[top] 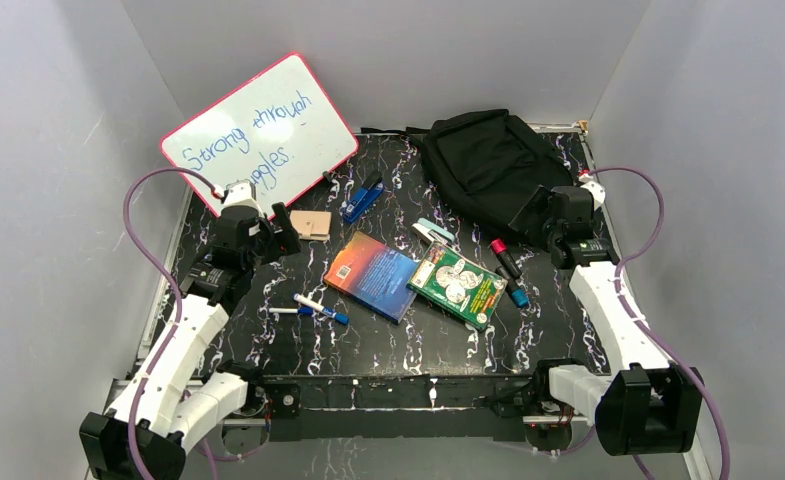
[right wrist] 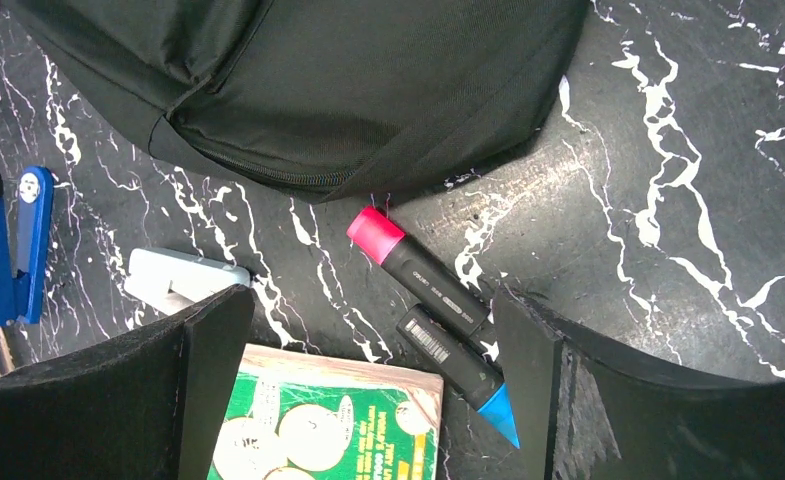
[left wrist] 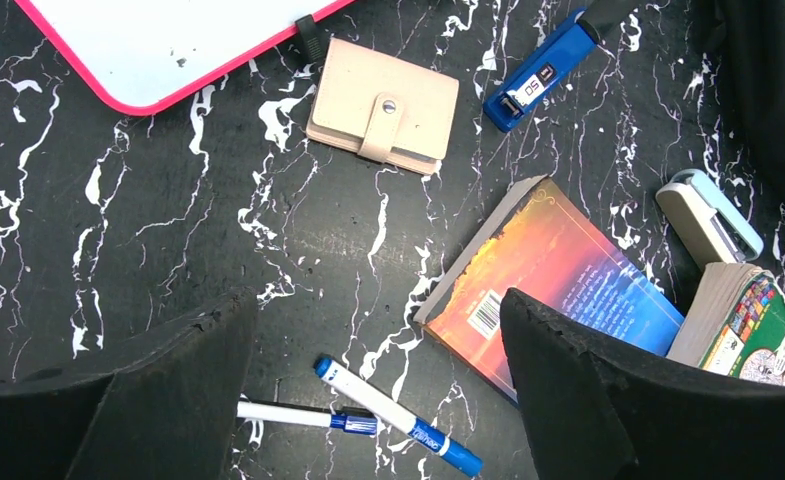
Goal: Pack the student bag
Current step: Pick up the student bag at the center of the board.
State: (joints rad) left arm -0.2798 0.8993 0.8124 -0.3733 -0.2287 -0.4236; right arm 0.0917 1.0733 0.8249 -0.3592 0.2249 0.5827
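Note:
The robot's right gripper will turn and go down around the student bag's near corner (right wrist: 524, 142) below it, where the fabric sticks out clear of the markers.
The black student bag (top: 488, 165) lies zipped at the back right and fills the top of the right wrist view (right wrist: 318, 80). My right gripper (top: 546, 218) is open and empty (right wrist: 373, 305). It hovers at the bag's near edge, over a pink-capped marker (right wrist: 418, 265), a blue-capped marker (right wrist: 463, 365) and a green book (right wrist: 328, 425). My left gripper (top: 280, 232) is open and empty (left wrist: 378, 310). It hovers over two white-and-blue markers (left wrist: 398, 415), next to an orange-blue book (left wrist: 558, 280).
A pink-framed whiteboard (top: 258, 130) leans at the back left. A beige wallet (left wrist: 383, 105), a blue stapler (left wrist: 540, 72) and a pale blue stapler (left wrist: 708, 215) lie mid-table. Grey walls enclose the black marbled table (top: 298, 340).

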